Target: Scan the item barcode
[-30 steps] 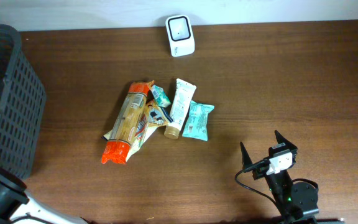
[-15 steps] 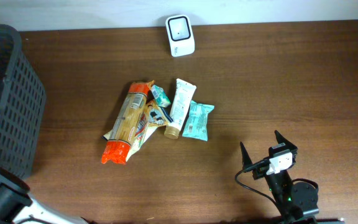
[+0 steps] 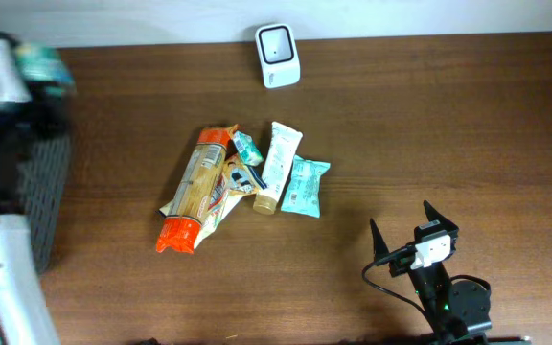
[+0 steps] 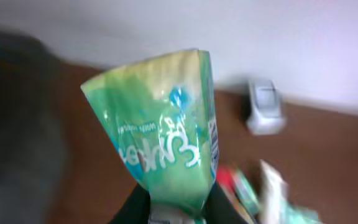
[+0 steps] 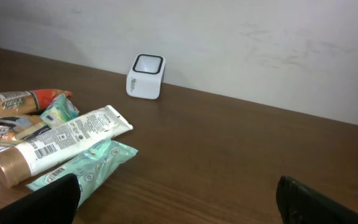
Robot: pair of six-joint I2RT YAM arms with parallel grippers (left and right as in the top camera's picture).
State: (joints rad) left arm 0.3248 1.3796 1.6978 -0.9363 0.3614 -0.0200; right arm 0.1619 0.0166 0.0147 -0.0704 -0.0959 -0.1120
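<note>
My left gripper carries the green packet across from above the basket next and lowers it onto the pile beside the other small green packet in the middle of the table.
My left gripper is shut on the bottom of a green crinkly packet with white lettering, held upright in the air. In the overhead view the packet is a blurred teal patch at the far left, above the basket. The white scanner stands at the table's back edge; it also shows in the left wrist view, scanner, beyond the packet to its right. My right gripper stands open with nothing in it at the front right, right gripper, facing the scanner.
A dark mesh basket stands at the left edge, partly hidden by my left arm. A pile lies mid-table: an orange pasta packet, a white tube, a teal pouch and a small green box.
My left arm has swung up from the lower left corner to above the basket, with the green packet now in its jaws. The right arm has not moved.
</note>
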